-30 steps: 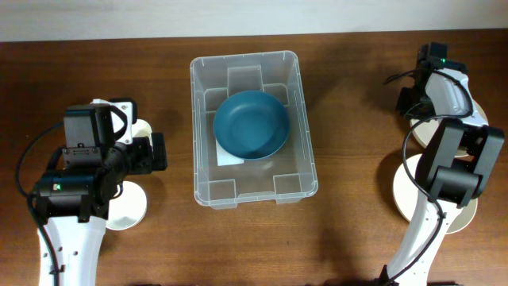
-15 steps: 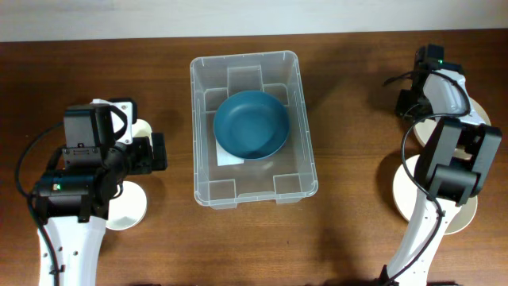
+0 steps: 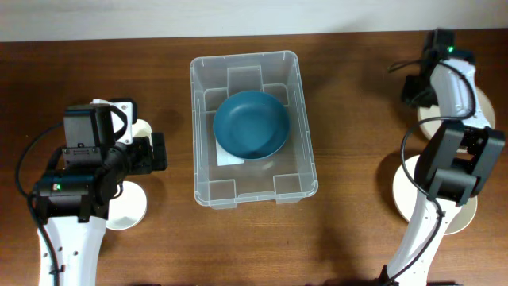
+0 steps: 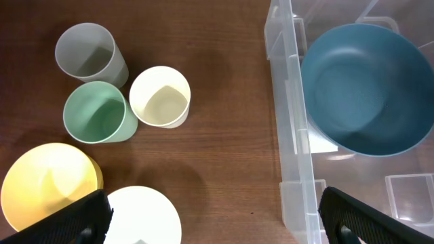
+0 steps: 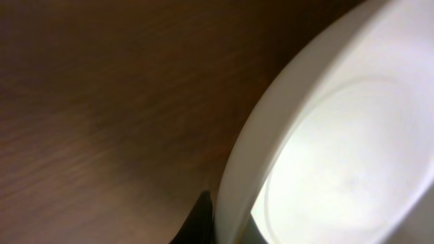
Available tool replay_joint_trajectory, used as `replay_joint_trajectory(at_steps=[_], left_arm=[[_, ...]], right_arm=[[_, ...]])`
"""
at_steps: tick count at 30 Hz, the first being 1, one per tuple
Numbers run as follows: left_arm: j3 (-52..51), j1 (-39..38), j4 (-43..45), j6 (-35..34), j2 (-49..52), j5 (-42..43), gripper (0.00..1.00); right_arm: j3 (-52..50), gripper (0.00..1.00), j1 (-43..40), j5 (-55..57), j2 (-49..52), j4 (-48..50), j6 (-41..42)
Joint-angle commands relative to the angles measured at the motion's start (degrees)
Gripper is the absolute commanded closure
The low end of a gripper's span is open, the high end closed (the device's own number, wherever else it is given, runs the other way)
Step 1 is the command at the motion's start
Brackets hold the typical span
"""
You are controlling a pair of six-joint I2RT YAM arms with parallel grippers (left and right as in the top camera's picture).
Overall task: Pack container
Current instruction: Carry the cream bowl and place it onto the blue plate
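Observation:
My right gripper holds the white bowl and will next lift it over the container, then lower it into the blue bowl, which sits open and empty.
The container, a large clear bin, stands mid-table with a blue bowl inside; the left wrist view shows its rim and the bowl. My left gripper hovers left of the bin, open and empty. My right gripper is at the far right. In the right wrist view its fingers pinch the rim of a white bowl, seen very close.
Left of the bin stand a grey cup, a green cup and a cream cup, with a yellow bowl and a white bowl nearer. White dishes lie under the right arm.
My right gripper has moved toward the far edge of the table. The left arm, bin and blue bowl have not moved.

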Motion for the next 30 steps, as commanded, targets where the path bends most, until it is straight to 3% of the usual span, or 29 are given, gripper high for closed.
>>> replay_joint_trajectory(at_steps=[1,6,10,16,22,30], left_arm=[[1.0,0.2,0.3,-0.7,0.1,0.2,0.00],[1.0,0.2,0.3,-0.7,0.1,0.2,0.00],[1.0,0.2,0.3,-0.7,0.1,0.2,0.00],[1.0,0.2,0.3,-0.7,0.1,0.2,0.00],[1.0,0.2,0.3,-0.7,0.1,0.2,0.00],[1.0,0.2,0.3,-0.7,0.1,0.2,0.00]], right_arm=[[10.2,0.96,1.7,-4.1,-8.2,-3.6,-4.4],[16.9,0.96,6.5,-14.7,-13.5,-8.1,-12.7],[17.4,0.96,13.5,-16.9,-17.8,-10.0,-18.9],[17.4,0.96,29.7,-16.9,-20.2,-11.8,-26.0],[14.5,0.96,43.1,-16.7,-19.3,-10.8,-29.4],[11.5,0.96,50.0,-16.8,-13.6,-10.6,-29.4]])
